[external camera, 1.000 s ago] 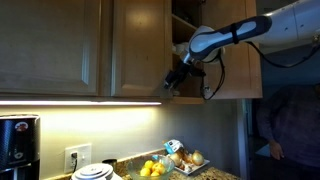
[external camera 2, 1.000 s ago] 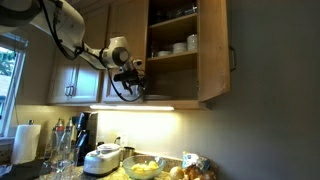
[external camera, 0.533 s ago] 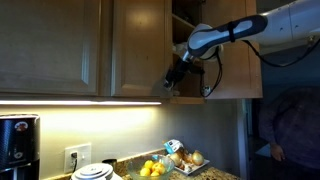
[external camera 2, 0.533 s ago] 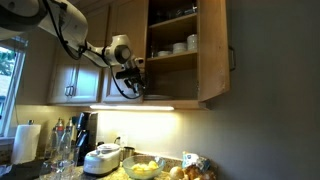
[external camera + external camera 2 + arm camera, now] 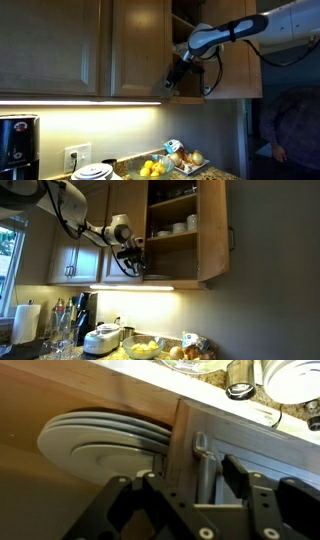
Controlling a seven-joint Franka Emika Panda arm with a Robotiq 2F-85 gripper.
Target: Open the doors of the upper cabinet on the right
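Note:
This door stands only slightly ajar. My gripper should pull the slim silver bar handle (image 5: 203, 460) back and swing the door wider before it releases the handle.
The upper cabinet (image 5: 186, 242) has its far door (image 5: 212, 230) swung wide, baring shelves with white cups (image 5: 180, 226). Its other door (image 5: 140, 48) stands slightly ajar. In the wrist view, stacked white plates (image 5: 100, 448) show past the edge of this door (image 5: 183, 455). My gripper (image 5: 195, 475) is partly closed on its slim silver bar handle (image 5: 203, 460), one finger on each side of the bar. Both exterior views show the gripper (image 5: 172, 80) (image 5: 133, 260) at the door's lower corner.
A similar wooden cabinet (image 5: 50, 45) hangs alongside. Below, the counter holds a bowl of yellow fruit (image 5: 152, 168), a white cooker (image 5: 104, 338), a coffee maker (image 5: 14, 140) and a paper towel roll (image 5: 24, 320). A person (image 5: 278, 130) stands at the side.

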